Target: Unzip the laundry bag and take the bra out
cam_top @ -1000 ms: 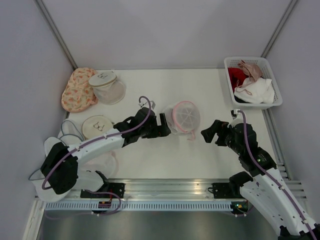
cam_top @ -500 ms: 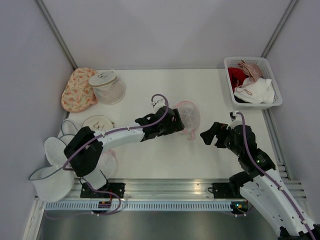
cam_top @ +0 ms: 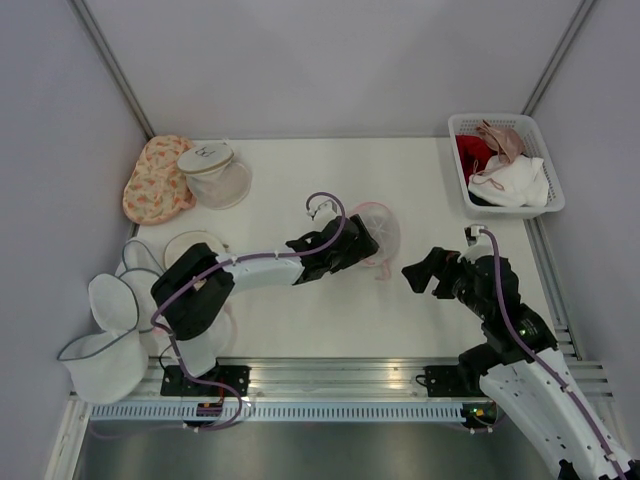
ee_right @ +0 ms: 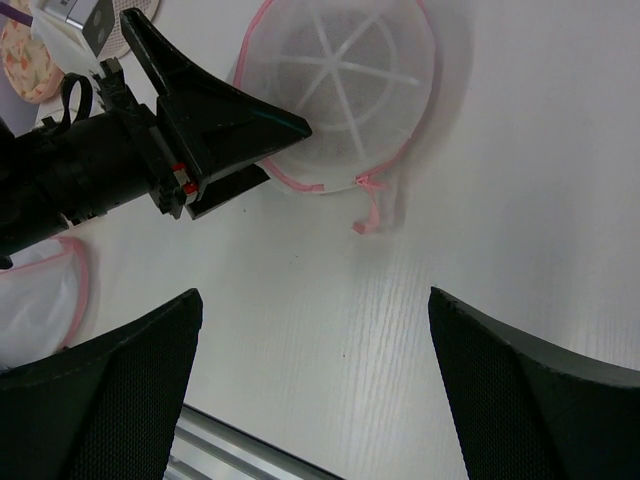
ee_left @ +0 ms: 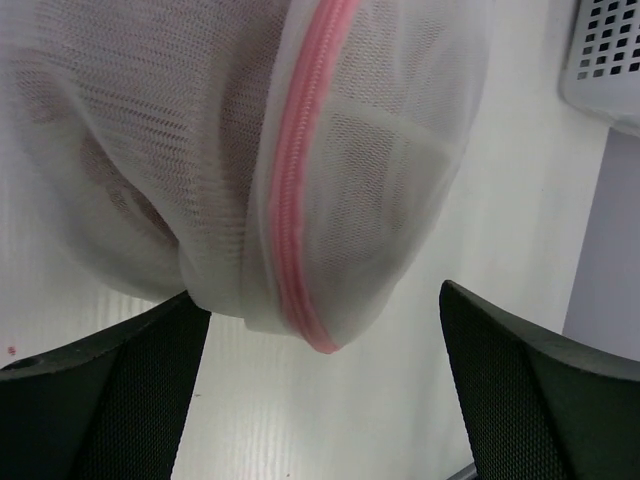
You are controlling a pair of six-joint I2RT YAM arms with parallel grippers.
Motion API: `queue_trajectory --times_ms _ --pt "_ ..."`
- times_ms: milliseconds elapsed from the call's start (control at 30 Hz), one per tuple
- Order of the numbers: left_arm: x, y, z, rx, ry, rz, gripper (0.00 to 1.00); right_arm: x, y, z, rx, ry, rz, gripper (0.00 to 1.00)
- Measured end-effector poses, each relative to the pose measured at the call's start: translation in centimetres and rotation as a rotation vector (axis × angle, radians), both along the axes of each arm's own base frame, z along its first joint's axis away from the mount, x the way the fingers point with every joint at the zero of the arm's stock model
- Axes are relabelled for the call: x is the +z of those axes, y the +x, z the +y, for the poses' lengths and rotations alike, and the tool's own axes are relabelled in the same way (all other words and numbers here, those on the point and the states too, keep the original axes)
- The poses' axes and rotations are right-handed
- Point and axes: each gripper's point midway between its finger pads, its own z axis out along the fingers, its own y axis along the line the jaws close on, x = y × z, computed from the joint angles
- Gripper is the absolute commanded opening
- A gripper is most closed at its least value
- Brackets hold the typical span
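The near end of the pink zipper is between the open fingers, so the robot's left gripper will next stay beside the bag and close them onto that end of the zipper.
The laundry bag (cam_top: 380, 226) is a round white mesh dome with a pink rim, lying at the table's middle. Its pink zipper band (ee_left: 298, 210) runs down the mesh in the left wrist view, and a pink pull tab (ee_right: 367, 212) trails from its near edge. My left gripper (cam_top: 358, 243) is open against the bag's left side, and the bag's rim hangs between its fingers (ee_left: 100, 400) without being pinched. My right gripper (cam_top: 420, 272) stands open to the right of the bag, apart from it, over bare table (ee_right: 315, 390). The bra is hidden; only dim shapes show through the mesh.
A white basket (cam_top: 490, 119) with red, white and pink garments stands at the back right. An orange floral pouch (cam_top: 152, 180) and a clear mesh dome with a white top (cam_top: 213, 172) sit at the back left. More white mesh bags (cam_top: 105, 335) lie near the left arm's base.
My left arm has reached rightward, and its open gripper now meets the bag's left edge. The bag has stayed in place. The right arm has hardly moved.
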Motion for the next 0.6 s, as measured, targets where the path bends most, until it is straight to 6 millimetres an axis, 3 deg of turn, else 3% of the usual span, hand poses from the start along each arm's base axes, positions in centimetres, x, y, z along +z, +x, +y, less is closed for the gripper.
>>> queue_trajectory --times_ms 167,267,367,400,467,600 --pt "-0.5 -0.1 -0.9 0.013 -0.028 0.012 0.93 -0.1 -0.3 -0.1 0.000 -0.002 0.006 0.98" --pt "-1.4 0.2 -0.9 0.035 -0.016 0.024 0.82 -0.1 -0.4 -0.1 0.001 -0.002 0.005 0.98" --pt "-2.3 0.7 -1.0 0.057 0.001 0.025 0.59 0.0 -0.5 -0.1 0.004 0.001 0.001 0.96" --pt "-2.4 1.0 -1.1 0.063 0.004 0.022 0.35 0.0 -0.5 -0.1 0.006 0.003 0.000 0.95" --pt "-2.6 1.5 -1.5 0.074 -0.008 0.015 0.02 0.2 -0.6 -0.1 0.007 0.006 -0.007 0.94" --pt "-2.0 2.0 -2.2 0.073 -0.040 -0.012 0.02 0.5 -1.0 -0.2 0.010 0.013 -0.021 0.91"
